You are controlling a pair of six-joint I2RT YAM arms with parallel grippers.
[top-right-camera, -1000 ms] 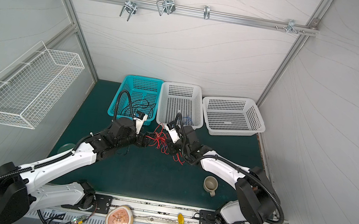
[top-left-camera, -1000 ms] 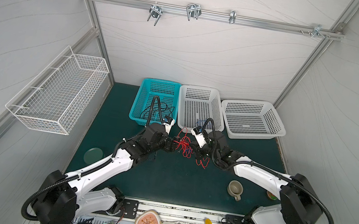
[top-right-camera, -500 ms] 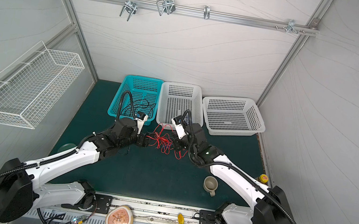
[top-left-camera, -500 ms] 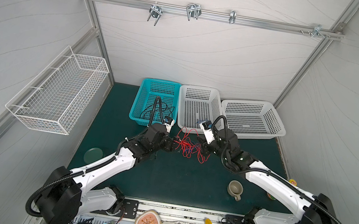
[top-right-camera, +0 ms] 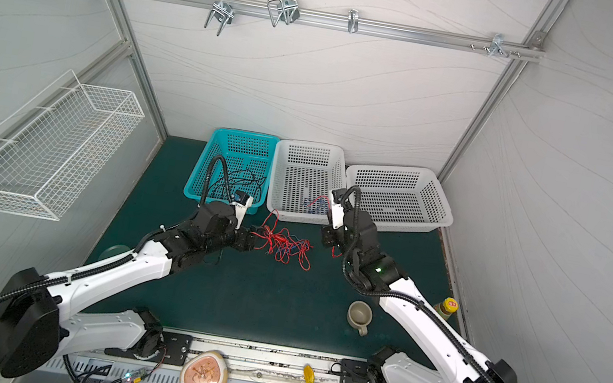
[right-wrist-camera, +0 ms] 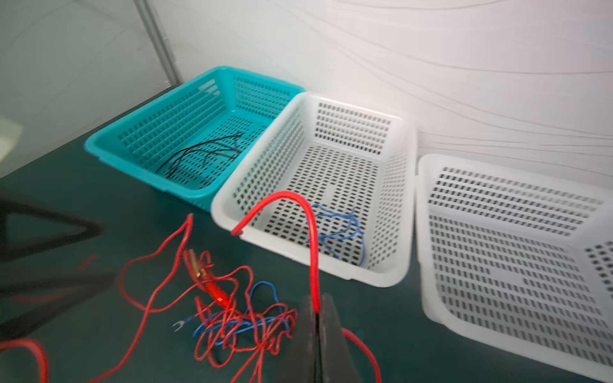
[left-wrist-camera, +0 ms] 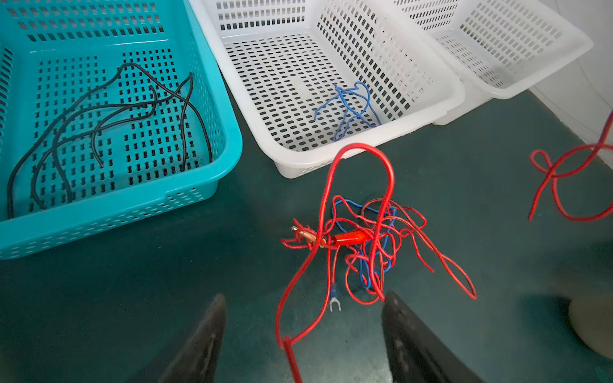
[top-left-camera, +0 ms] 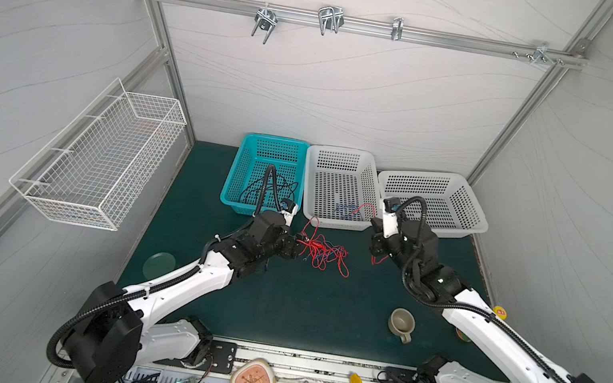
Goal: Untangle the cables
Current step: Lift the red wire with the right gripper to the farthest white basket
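Next, the right gripper moves outward over the second white basket [top-left-camera: 436,203] [right-wrist-camera: 501,271] and releases the red cable, as that basket is empty while the others hold black or blue cables.
The cables [left-wrist-camera: 365,238] lie as a red and blue tangle on the green mat, seen in both top views [top-left-camera: 322,252] [top-right-camera: 287,246]. My left gripper [left-wrist-camera: 304,296] stands open at the tangle's left edge [top-left-camera: 298,242]; a thick red strand runs loose between its fingers. My right gripper [right-wrist-camera: 316,311] is shut on a red cable [right-wrist-camera: 282,199] that arcs up in front of the middle basket. In a top view the right gripper [top-left-camera: 374,250] hangs to the right of the tangle. Black cables [left-wrist-camera: 109,116] lie in the teal basket [left-wrist-camera: 229,142], blue cables [left-wrist-camera: 351,106] in the middle white basket [left-wrist-camera: 298,162].
A second white basket [top-left-camera: 476,225] stands at the back right. A mug [top-left-camera: 400,324] sits on the mat at the front right, a yellow-capped bottle [top-right-camera: 445,306] by the right wall, a round disc [top-left-camera: 159,263] front left. A wire rack [top-left-camera: 99,158] hangs on the left wall.
My right gripper has drawn back to the right, away from the tangle, staying shut on the red cable. The left gripper has stayed open beside the tangle.
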